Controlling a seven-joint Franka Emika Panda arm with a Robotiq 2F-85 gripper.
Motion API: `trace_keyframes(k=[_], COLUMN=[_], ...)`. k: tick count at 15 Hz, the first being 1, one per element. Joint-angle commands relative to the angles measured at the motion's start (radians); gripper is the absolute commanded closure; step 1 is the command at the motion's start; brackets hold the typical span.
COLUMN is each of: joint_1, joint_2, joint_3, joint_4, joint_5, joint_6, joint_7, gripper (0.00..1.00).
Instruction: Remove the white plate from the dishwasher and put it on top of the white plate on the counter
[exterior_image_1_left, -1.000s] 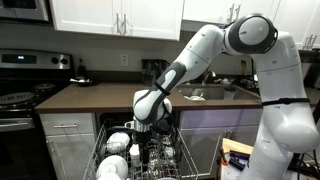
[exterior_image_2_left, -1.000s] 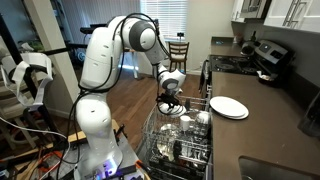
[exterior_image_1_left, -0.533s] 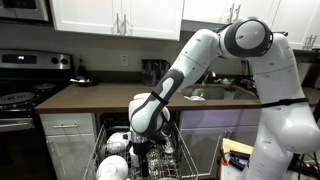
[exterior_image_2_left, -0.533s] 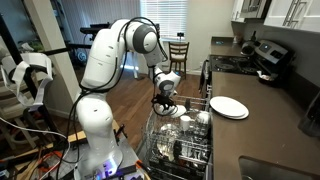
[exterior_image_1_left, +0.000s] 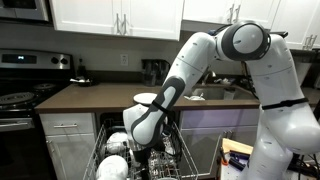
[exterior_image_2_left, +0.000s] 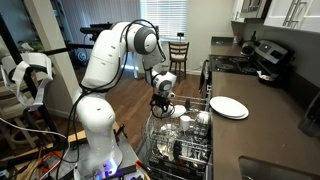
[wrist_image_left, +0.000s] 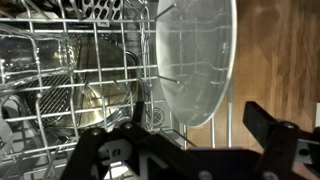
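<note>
The gripper tilts into line with the upright plate next, as the plate stands at an angle to the open fingers. It then brings them over the plate's nearest rim (wrist_image_left: 203, 119) and closes.
A white plate (wrist_image_left: 195, 60) stands upright in the wire dishwasher rack (wrist_image_left: 60, 70), close in front of the wrist camera. My gripper (wrist_image_left: 195, 148) is open and empty, with one dark finger on each side of the plate's lower edge. I cannot tell whether the fingers touch the plate. In both exterior views the gripper (exterior_image_1_left: 150, 140) (exterior_image_2_left: 163, 102) hangs over the pulled-out rack (exterior_image_2_left: 180, 145). Two other white plates lie flat on the dark counter (exterior_image_2_left: 260, 125).
The rack holds several white bowls and cups (exterior_image_2_left: 198, 120) (exterior_image_1_left: 118, 145) and dark items. A stove (exterior_image_1_left: 15, 100) stands beside the counter. A sink (exterior_image_1_left: 205, 93) is set in the counter behind the arm. A wooden chair (exterior_image_2_left: 178, 52) stands farther back on the wood floor.
The arm has swung a little toward the outer side of the rack and the gripper has sunk lower over it. The gripper stays open.
</note>
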Motion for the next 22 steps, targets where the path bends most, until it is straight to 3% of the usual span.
trace_keyframes(k=[1,2,8,12,13,15,16,18,20,22], joint_1=[0.007,0.006,0.005,0.005,0.005,0.004,0.004,0.003,0.003,0.004], joint_2=[0.019,0.02,0.022,0.036,0.042,0.054,0.06,0.072,0.082,0.091], joint_3=[-0.007,-0.006,-0.007,-0.012,-0.013,-0.014,-0.015,-0.016,-0.015,-0.015], joint_4=[0.038,0.041,0.063,0.106,0.119,0.143,0.153,0.171,0.186,0.196], joint_5=[-0.037,-0.035,-0.031,-0.028,-0.026,-0.022,-0.021,-0.019,-0.018,-0.018], joint_6=[-0.058,-0.066,-0.137,-0.254,-0.285,-0.332,-0.35,-0.38,-0.398,-0.408], joint_7=[0.067,0.069,0.076,0.091,0.092,0.088,0.085,0.08,0.079,0.079], gripper=[0.12,0.26,0.67,0.67,0.57,0.58,0.8,0.84,0.96,0.98])
